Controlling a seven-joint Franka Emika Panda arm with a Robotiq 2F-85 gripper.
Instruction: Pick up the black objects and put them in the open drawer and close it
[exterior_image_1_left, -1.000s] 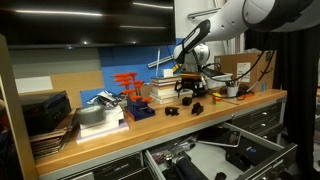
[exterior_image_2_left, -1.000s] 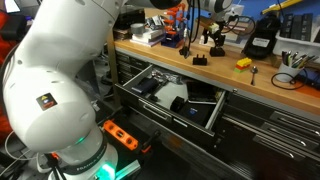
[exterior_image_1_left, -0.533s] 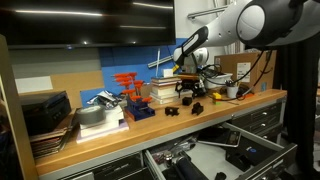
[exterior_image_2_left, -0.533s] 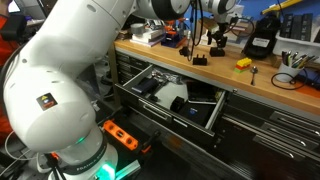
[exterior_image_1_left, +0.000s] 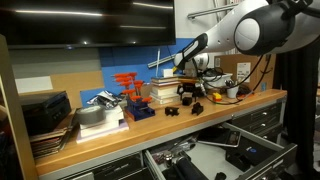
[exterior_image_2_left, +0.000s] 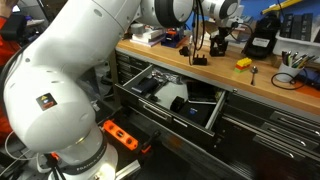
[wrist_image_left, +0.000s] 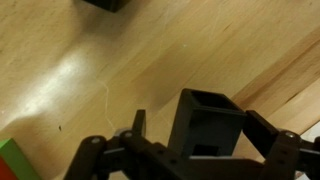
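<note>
I should lower my open fingers to either side of the black hollow square block (wrist_image_left: 210, 120) below, then close them.
In the wrist view my gripper (wrist_image_left: 200, 130) straddles a black hollow square block (wrist_image_left: 210, 120) standing on the wooden benchtop. The right finger is at the block's side and a gap shows at the left finger, so the jaws look open. Another black object (wrist_image_left: 105, 4) lies at the top edge. In both exterior views the gripper (exterior_image_1_left: 188, 93) (exterior_image_2_left: 213, 42) is low over the bench, with small black objects (exterior_image_1_left: 171, 112) (exterior_image_1_left: 198, 107) (exterior_image_2_left: 200, 60) nearby. The open drawer (exterior_image_2_left: 160, 113) (exterior_image_1_left: 215, 150) is pulled out below the bench, with dark tools inside.
Stacked boxes, an orange rack (exterior_image_1_left: 128, 85) and books crowd the back of the bench. A yellow item (exterior_image_2_left: 243, 63) and a tool cup (exterior_image_2_left: 293, 60) stand further along. A red and green corner (wrist_image_left: 10, 162) is near the gripper. The robot's white base (exterior_image_2_left: 102, 165) stands beside the drawer.
The arm's upper links have swung further into both exterior views. The gripper has moved slightly sideways and down over the bench by the black objects.
</note>
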